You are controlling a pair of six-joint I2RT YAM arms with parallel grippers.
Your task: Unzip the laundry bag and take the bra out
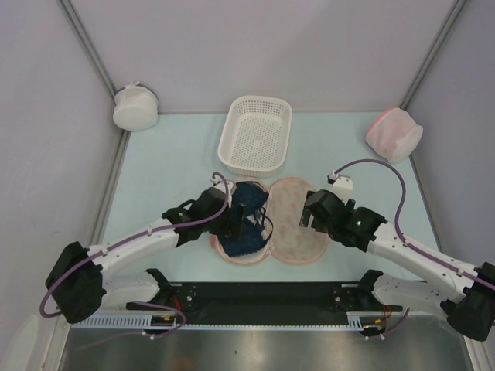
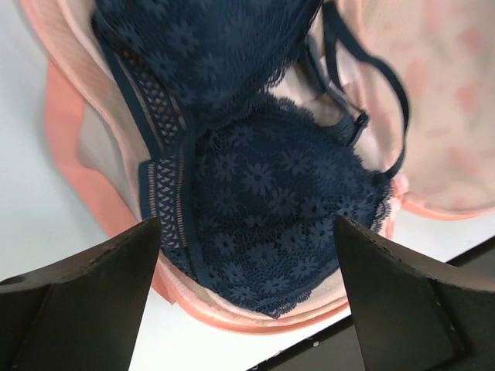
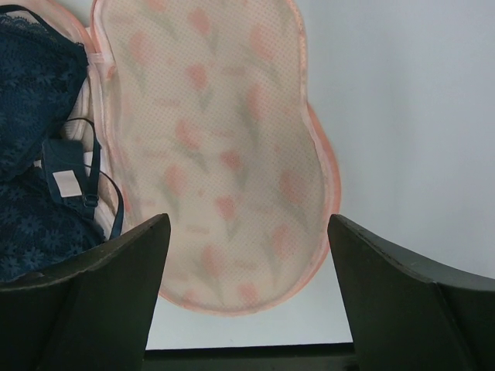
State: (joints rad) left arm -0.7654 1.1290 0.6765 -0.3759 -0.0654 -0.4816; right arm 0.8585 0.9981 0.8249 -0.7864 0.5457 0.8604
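Observation:
The lace of the bra's near cup (image 1: 245, 240) (image 2: 255, 209) is uncovered below the open fingers of my left gripper, so next the gripper should go down, slightly to the right in the top view, and close on the cup.
The laundry bag (image 1: 292, 220) lies unzipped and spread open on the table, its printed lid (image 3: 224, 154) folded out to the right. In its left half rests the navy lace bra (image 1: 246, 224), cups up (image 2: 263, 193), with a strap (image 3: 85, 182) curling toward the lid. My left gripper (image 1: 234, 219) hovers open right over the bra (image 2: 247, 255), nothing between its fingers (image 2: 85, 309). Above the lid's right side my right gripper (image 1: 313, 210) stands open and empty, its fingers (image 3: 108, 301) apart from the fabric.
A white perforated basket (image 1: 257, 133) stands behind the bag. A round white mesh pouch (image 1: 135, 108) sits at the back left corner, a pink-and-white one (image 1: 394, 134) at the back right. The black table edge (image 2: 402, 325) runs just below the bag.

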